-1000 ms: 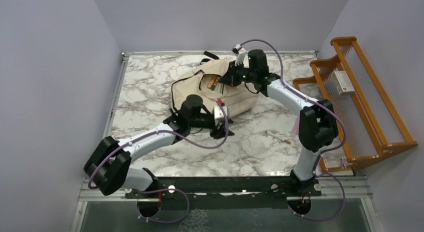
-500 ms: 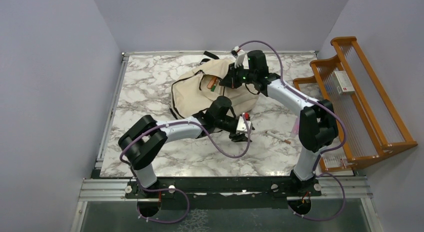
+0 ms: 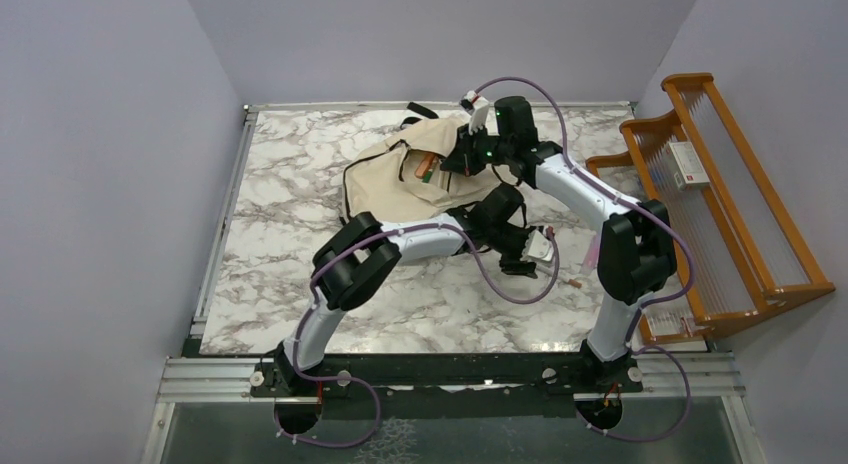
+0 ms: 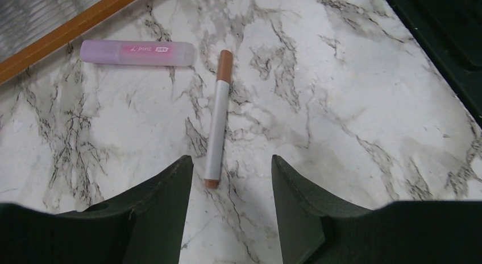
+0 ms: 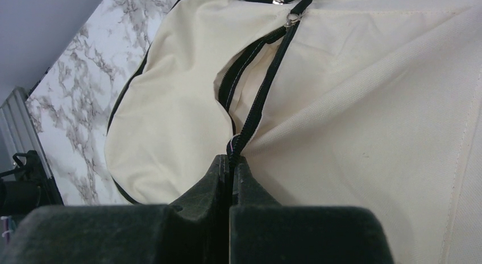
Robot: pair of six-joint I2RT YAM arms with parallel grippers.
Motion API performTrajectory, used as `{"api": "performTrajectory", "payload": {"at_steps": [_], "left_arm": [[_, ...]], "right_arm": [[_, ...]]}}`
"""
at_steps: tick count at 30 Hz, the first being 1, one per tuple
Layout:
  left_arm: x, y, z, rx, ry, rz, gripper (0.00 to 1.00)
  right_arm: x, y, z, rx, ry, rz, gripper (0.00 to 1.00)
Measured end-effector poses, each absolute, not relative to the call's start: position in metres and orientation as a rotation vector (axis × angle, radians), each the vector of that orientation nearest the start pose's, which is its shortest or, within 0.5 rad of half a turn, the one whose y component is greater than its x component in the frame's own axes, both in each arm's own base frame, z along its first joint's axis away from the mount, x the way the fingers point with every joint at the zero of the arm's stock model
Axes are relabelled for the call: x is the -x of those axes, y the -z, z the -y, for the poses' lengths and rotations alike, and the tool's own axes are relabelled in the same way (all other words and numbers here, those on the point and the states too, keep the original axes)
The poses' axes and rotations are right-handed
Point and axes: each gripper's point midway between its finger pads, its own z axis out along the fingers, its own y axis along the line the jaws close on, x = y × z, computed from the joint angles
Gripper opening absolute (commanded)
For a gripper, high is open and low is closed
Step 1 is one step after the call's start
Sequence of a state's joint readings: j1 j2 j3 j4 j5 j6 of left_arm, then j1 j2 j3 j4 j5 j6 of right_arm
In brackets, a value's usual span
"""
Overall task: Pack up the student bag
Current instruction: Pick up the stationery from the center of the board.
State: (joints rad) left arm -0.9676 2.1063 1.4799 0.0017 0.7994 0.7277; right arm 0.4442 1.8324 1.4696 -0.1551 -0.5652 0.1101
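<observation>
Next I should lower my left gripper and advance it toward the brown cap before closing, since the pen's silver body (image 4: 217, 130) lies below with just the pen's end between my fingers.
The beige student bag (image 3: 400, 174) lies at the back middle of the table, its top open, with small coloured items (image 3: 425, 166) showing inside. My right gripper (image 3: 458, 162) is shut on the bag's black zipper edge (image 5: 250, 124) and holds the opening up; the beige fabric (image 5: 369, 104) fills the right wrist view. My left gripper (image 3: 535, 252) is open and empty, low over the table right of the bag. A silver pen with a brown cap (image 4: 218, 119) lies just ahead of its fingertips, its near end between them. A pink highlighter (image 4: 136, 52) lies beyond.
A wooden rack (image 3: 720, 194) stands along the right side and holds a white box (image 3: 687, 164); its edge shows in the left wrist view (image 4: 68, 31). The pen's tip (image 3: 573, 281) and the highlighter (image 3: 592, 249) lie near the right arm's elbow.
My left arm has swung right from the bag's front to the pen, with its gripper open. My right gripper has stayed shut on the bag's zipper edge.
</observation>
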Motion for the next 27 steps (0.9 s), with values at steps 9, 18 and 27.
{"api": "performTrajectory", "payload": {"at_steps": [9, 18, 27], "left_arm": [[-0.243, -0.075, 0.545, -1.895, 0.990, -1.117, 0.55], [-0.242, -0.038, 0.555, -1.912, 1.034, -1.270, 0.54], [-0.240, -0.032, 0.557, -1.910, 1.034, -1.329, 0.41]], "right_arm": [[-0.416, -0.190, -0.306, 0.713, -0.914, -2.024, 0.00], [-0.416, -0.189, -0.305, 0.729, -0.904, -2.019, 0.00], [-0.416, -0.189, -0.305, 0.730, -0.904, -2.022, 0.00]]}}
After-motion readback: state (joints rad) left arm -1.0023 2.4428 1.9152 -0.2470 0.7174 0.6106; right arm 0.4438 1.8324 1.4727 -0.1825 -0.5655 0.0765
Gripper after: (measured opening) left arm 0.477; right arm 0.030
